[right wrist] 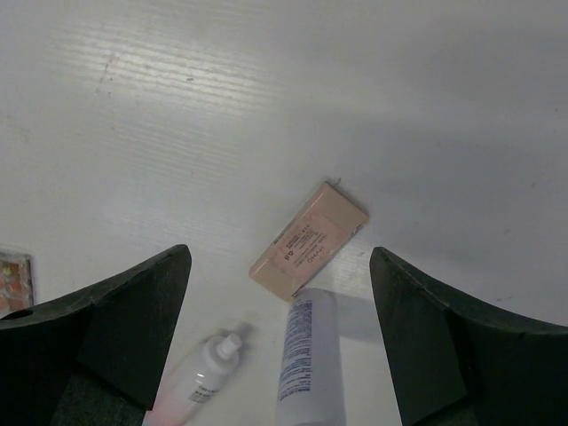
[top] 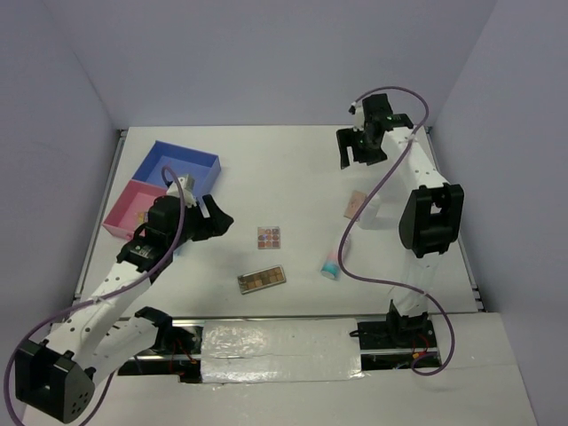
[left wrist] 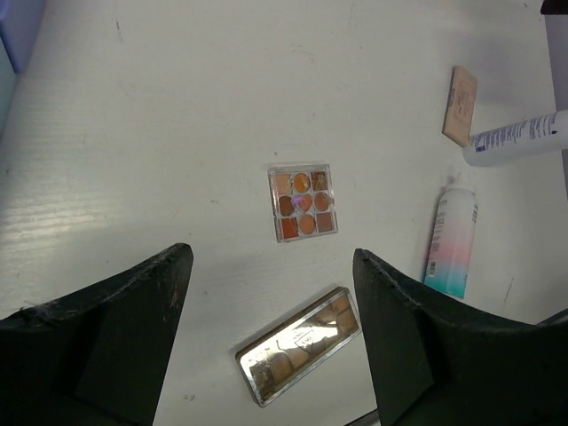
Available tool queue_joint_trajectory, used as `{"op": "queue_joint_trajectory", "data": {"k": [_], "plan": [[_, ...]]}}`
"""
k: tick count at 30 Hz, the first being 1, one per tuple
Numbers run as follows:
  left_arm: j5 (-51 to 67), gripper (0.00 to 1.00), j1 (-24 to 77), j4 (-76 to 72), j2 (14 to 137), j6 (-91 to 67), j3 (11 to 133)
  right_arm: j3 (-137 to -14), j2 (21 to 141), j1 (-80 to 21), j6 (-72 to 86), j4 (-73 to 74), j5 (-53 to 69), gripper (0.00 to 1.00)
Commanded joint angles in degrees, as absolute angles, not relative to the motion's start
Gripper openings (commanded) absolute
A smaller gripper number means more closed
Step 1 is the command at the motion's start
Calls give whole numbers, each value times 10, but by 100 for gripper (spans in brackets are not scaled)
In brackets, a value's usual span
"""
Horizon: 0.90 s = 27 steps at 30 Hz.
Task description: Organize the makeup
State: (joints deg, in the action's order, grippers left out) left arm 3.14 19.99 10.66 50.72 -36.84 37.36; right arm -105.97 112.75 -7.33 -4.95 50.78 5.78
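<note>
My right gripper lowers and turns next until its open fingers straddle the long sides of the beige compact [top: 356, 203], since the compact lies below, slanted between them.
On the white table lie a square multicolour eyeshadow palette [top: 269, 237] [left wrist: 303, 202], a long palette [top: 262, 280] [left wrist: 299, 345], a white-pink-teal tube [top: 332, 264] [left wrist: 451, 240] [right wrist: 200, 377], a beige compact [top: 356, 203] [left wrist: 460, 105] [right wrist: 308, 240] and a white bottle [top: 371, 211] [left wrist: 519, 138] [right wrist: 306, 355] touching the compact. My left gripper [top: 220, 222] [left wrist: 271, 257] is open and empty, above the table left of the palettes. My right gripper [top: 358, 158] [right wrist: 280, 255] is open and empty, high over the compact and bottle. No sponges show clearly.
The compartment tray stands at the far left, with a blue part [top: 182, 164] and a pink part [top: 133, 204]; the left arm hides its near corner. Purple walls enclose the table on three sides.
</note>
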Motion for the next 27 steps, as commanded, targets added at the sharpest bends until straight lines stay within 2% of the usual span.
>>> {"op": "queue_joint_trajectory", "data": {"k": [1,6,10,16,27], "plan": [[20,86,201,90,490,-390,361,-1057,1121,-72,40,498,-32,90],[20,86,202,98,487,-388,366,-1054,1136,-47,105,511,-28,91],[18,86,202,98,483,-388,367,-1003,1140,-44,132,512,11,91],[12,86,205,100,466,-397,362,-948,1164,-40,162,497,1,91],[3,86,207,134,435,-402,358,-967,1237,-36,192,497,20,91]]}}
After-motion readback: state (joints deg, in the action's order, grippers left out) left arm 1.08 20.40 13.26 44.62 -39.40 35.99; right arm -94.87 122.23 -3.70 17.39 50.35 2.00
